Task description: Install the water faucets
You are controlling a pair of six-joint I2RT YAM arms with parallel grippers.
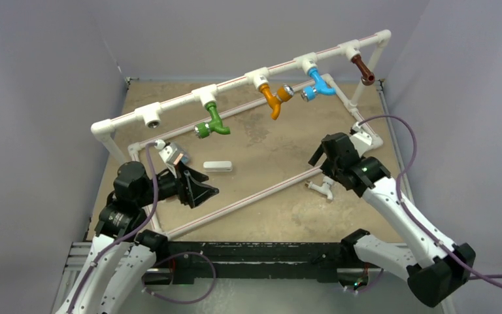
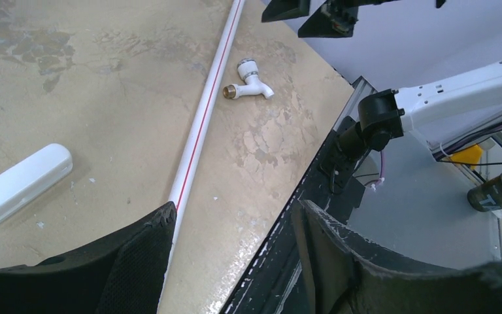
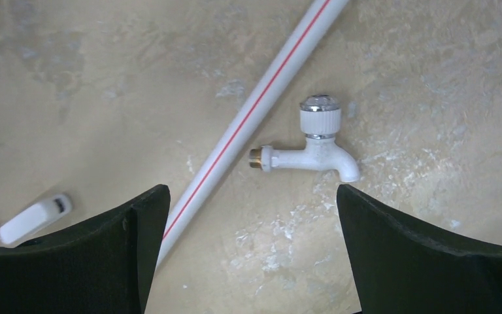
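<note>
The white faucet's knob [image 1: 328, 180] [image 3: 320, 120] leaves the faucet's brass threaded end free for the empty T fitting, so next I should lower my right gripper onto it and close.
A white faucet [image 1: 320, 188] lies on the table beside the red-striped floor pipe [image 1: 248, 199]. It also shows in the left wrist view [image 2: 251, 82] and the right wrist view [image 3: 310, 147]. Green [image 1: 212, 124], orange [image 1: 274, 98], blue [image 1: 317, 86] and brown [image 1: 364, 69] faucets hang from T fittings on the raised pipe. The leftmost T fitting [image 1: 151, 118] holds nothing. My right gripper [image 1: 323, 167] hovers over the white faucet, open and empty [image 3: 251, 196]. My left gripper [image 1: 204, 186] is open and empty above the floor pipe [image 2: 234, 209].
A flat white bar [image 1: 217, 166] lies mid-table, also in the left wrist view [image 2: 19, 183]. A small blue-grey piece [image 1: 173, 156] sits by the frame's left corner, partly hidden by my left gripper. The pipe frame rims the table, with grey walls close on three sides.
</note>
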